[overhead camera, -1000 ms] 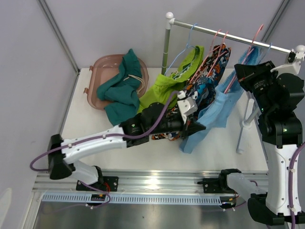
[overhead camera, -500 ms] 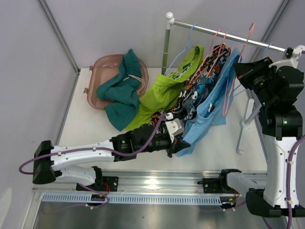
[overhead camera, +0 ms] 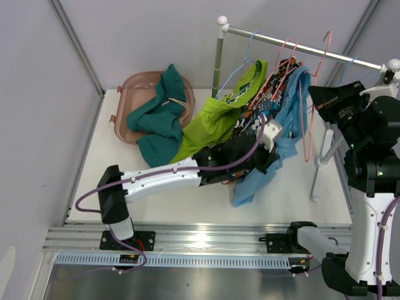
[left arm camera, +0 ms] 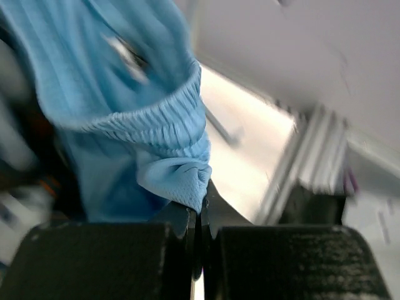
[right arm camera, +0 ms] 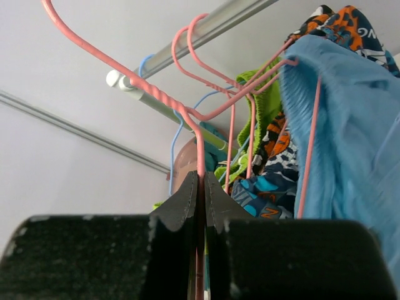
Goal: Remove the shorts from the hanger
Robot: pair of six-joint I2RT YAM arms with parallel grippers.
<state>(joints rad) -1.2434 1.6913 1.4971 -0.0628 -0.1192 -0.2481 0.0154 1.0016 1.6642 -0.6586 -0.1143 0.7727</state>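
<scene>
The right gripper needs to lower the pink hanger's hook over the bar (overhead camera: 323,54) (right arm camera: 239,15) next, and then it should open there.
The light blue shorts (overhead camera: 285,134) hang partly on a pink hanger (overhead camera: 307,119), lifted off the rail (overhead camera: 300,47). My left gripper (overhead camera: 267,156) is shut on a fold of the light blue shorts (left arm camera: 172,178). My right gripper (overhead camera: 320,100) is shut on the pink hanger's wire (right arm camera: 201,159), holding it up beside the rail (right arm camera: 206,28). Lime green shorts (overhead camera: 219,115) and the two printed pairs (overhead camera: 265,106) hang on other hangers. Dark teal shorts (overhead camera: 159,115) lie in the pink tub (overhead camera: 134,87).
The rack's metal left post (overhead camera: 217,59) and right post (overhead camera: 325,144) stand on the table. The pink tub sits at the back left. A metal rail (overhead camera: 200,240) runs along the near edge.
My left gripper has moved down and right, carrying the blue shorts' fold. My right gripper still holds the pink hanger off the rail and has barely moved.
</scene>
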